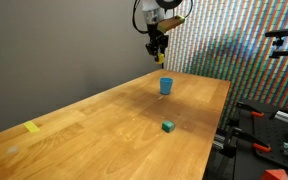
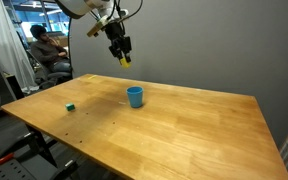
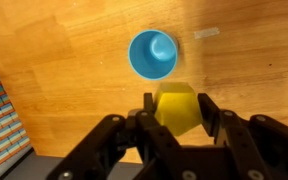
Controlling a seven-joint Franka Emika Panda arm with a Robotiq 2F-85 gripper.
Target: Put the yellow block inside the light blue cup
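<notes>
My gripper moves down and toward the light blue cup next, over the cup's opening point(image 1: 166, 79) point(image 3: 153, 53).
My gripper point(image 3: 176, 108) is shut on the yellow block point(image 3: 177, 108) and holds it high above the table. In both exterior views the gripper point(image 1: 158, 50) point(image 2: 123, 56) hangs well above the light blue cup point(image 1: 166, 86) point(image 2: 135, 96), with the yellow block point(image 1: 159, 59) point(image 2: 126, 61) showing at its tips. In the wrist view the cup point(image 3: 152, 53) stands upright and empty on the wooden table point(image 3: 64, 60), just ahead of the block and slightly to its left.
A green cube point(image 1: 168, 126) point(image 2: 71, 106) lies on the table away from the cup. A flat yellow tape patch point(image 1: 32, 127) lies near one table end. A pale tape strip point(image 3: 206, 33) lies beside the cup. A person point(image 2: 44, 50) sits behind the table.
</notes>
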